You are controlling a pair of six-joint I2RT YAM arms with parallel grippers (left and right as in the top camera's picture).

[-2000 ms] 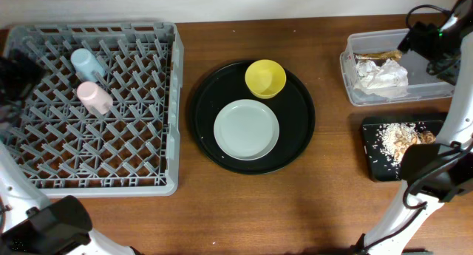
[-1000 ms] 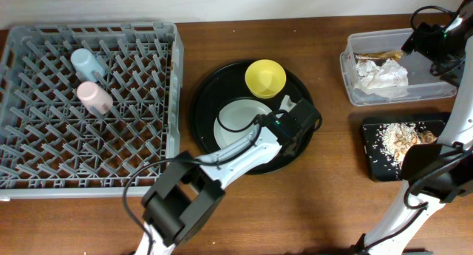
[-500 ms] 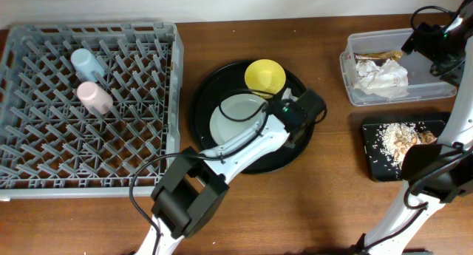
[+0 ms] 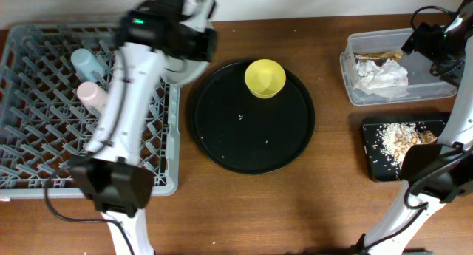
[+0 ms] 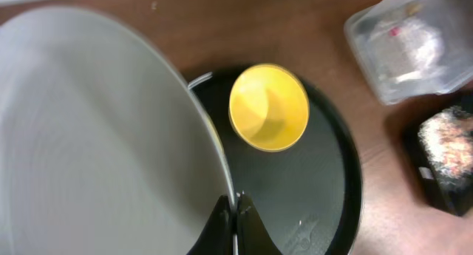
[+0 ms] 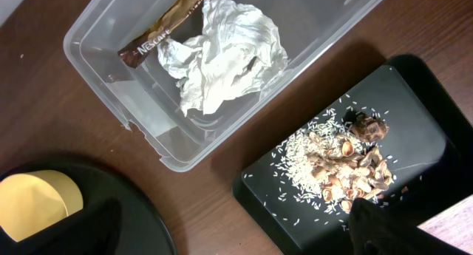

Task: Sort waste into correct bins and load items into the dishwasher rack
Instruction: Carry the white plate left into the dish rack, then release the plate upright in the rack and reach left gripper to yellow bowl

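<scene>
I will next lower my left gripper's on-edge plate, left and slightly up in the overhead view, to the rack's tray-side slots and release it.
My left gripper (image 5: 234, 214) is shut on the rim of the pale grey plate (image 5: 96, 137), which is held on edge. In the overhead view the plate (image 4: 179, 69) hangs over the right wall of the dishwasher rack (image 4: 44, 182). A pink cup (image 4: 94, 97) and a light-blue cup (image 4: 87, 63) stand in the rack. The yellow bowl (image 4: 265, 78) sits on the round black tray (image 4: 251, 137). My right gripper (image 6: 236, 231) is open and empty, high above the bins. The napkin (image 6: 222, 52) and wrapper (image 6: 166, 29) lie in the clear tub (image 6: 111, 85). Food scraps (image 6: 347, 162) lie on the black tray (image 6: 414, 100).
The clear tub (image 4: 355, 92) and the shallow black tray (image 4: 373, 162) stand at the right edge, under my right arm (image 4: 443, 41). Bare brown table runs between the round tray and the bins and along the front edge.
My left gripper shut on the plate's rim, lifted it off the round tray and carried it left and back to the rack's right wall. The right arm has not moved.
</scene>
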